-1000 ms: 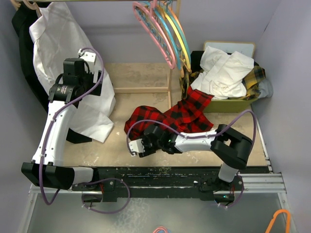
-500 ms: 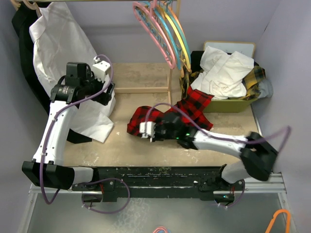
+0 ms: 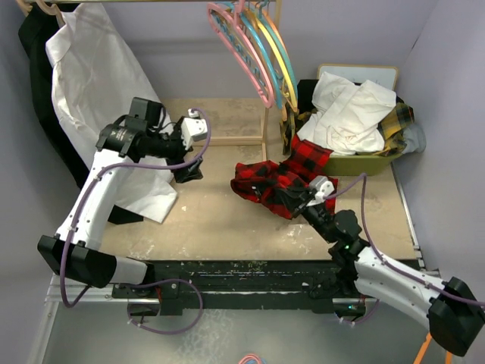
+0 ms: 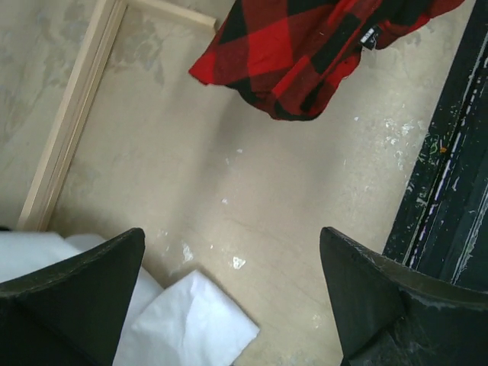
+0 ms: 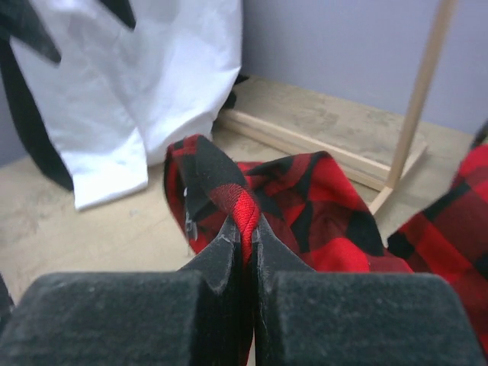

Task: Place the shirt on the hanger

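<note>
My left gripper moves down and across onto the shirt's corner tip by the rack base next, since that tip juts out below and to its right in the top view.
The red-and-black plaid shirt (image 3: 274,180) lies crumpled on the tabletop, its far end trailing up to the green bin. My right gripper (image 3: 290,199) is shut on a raised fold of the shirt (image 5: 242,213) at its near edge. My left gripper (image 3: 188,171) hangs open and empty over bare table, left of the shirt. Its view shows the shirt (image 4: 293,53) ahead of the wide-apart fingers (image 4: 84,297). The pink hanger (image 3: 241,57) hangs on the rail at the top centre, among other coloured hangers.
A white shirt (image 3: 98,91) hangs at the left; its hem shows in the left wrist view (image 4: 191,324). A green bin (image 3: 356,164) with white and yellow-plaid clothes stands at the right. The wooden rack base (image 3: 220,140) and post (image 5: 423,84) stand behind the shirt. An orange hanger (image 3: 433,341) lies at the bottom right.
My right arm has swung to the right, dragging the held shirt right with it. My left gripper has moved right, away from the white shirt toward the table's middle.
</note>
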